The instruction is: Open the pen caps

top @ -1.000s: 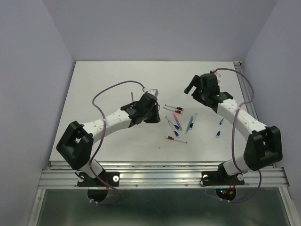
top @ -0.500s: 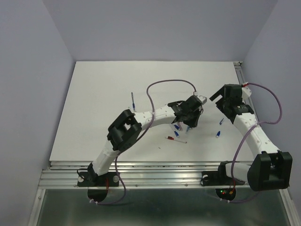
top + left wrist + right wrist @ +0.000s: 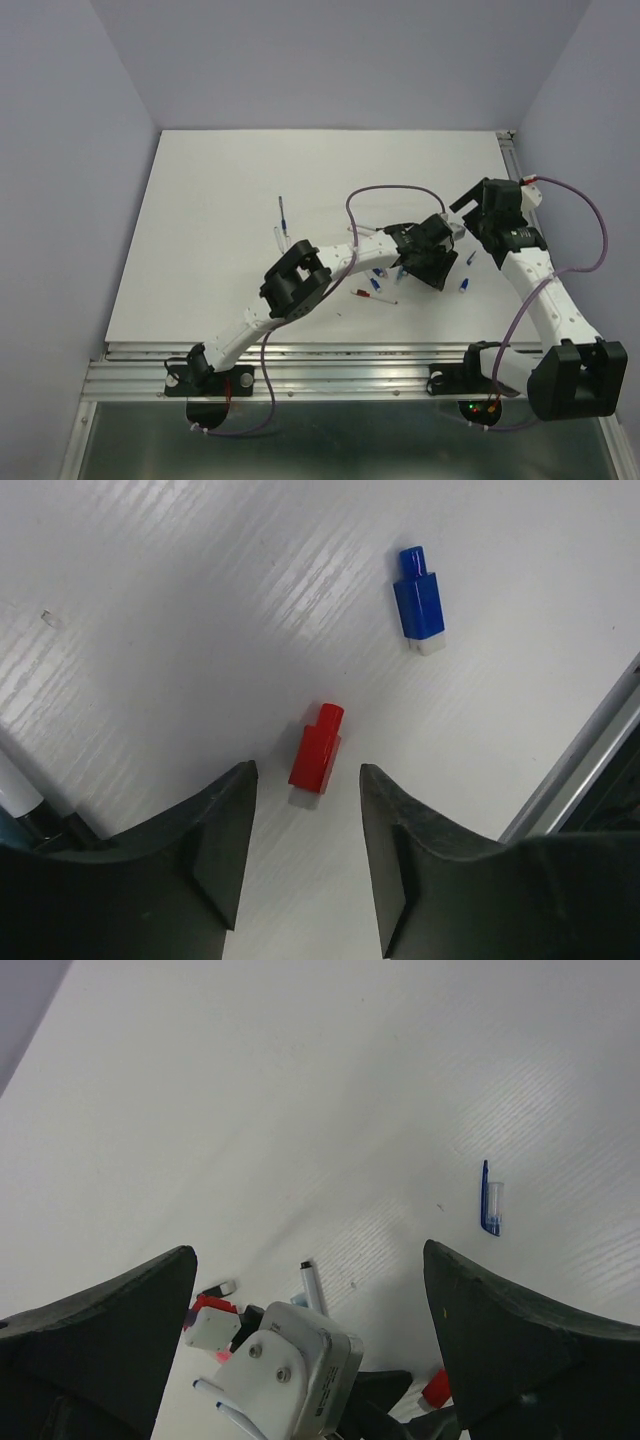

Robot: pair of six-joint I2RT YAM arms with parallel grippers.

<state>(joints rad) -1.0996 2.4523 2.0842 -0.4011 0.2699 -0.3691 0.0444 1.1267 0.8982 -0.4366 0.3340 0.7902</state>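
Note:
The red-capped pen still has its cap on, so I should move my right gripper back, down and to the left in the top view, onto the pen's pale body.
In the left wrist view a red cap (image 3: 316,755) lies flat on the white table, level with the tips of my open left gripper (image 3: 305,775), between the fingers but touching neither. A blue cap (image 3: 418,602) lies farther ahead to the right. In the top view my left gripper (image 3: 446,272) reaches far right, beside two small caps (image 3: 463,284). My right gripper (image 3: 468,203) is open and empty, above and behind the left one. The right wrist view shows a blue cap with a clear piece (image 3: 490,1200) and a red cap (image 3: 437,1388).
Several pens (image 3: 375,288) lie in a cluster under the left forearm. A dark-tipped pen (image 3: 312,1288) lies beyond the left wrist housing (image 3: 300,1360). A blue cap (image 3: 283,212) lies at mid-right. The table's metal rail (image 3: 590,770) runs close on the right.
My left arm has swung far to the right, across the pens, to the caps near the right side. My right gripper has pulled back to the right.

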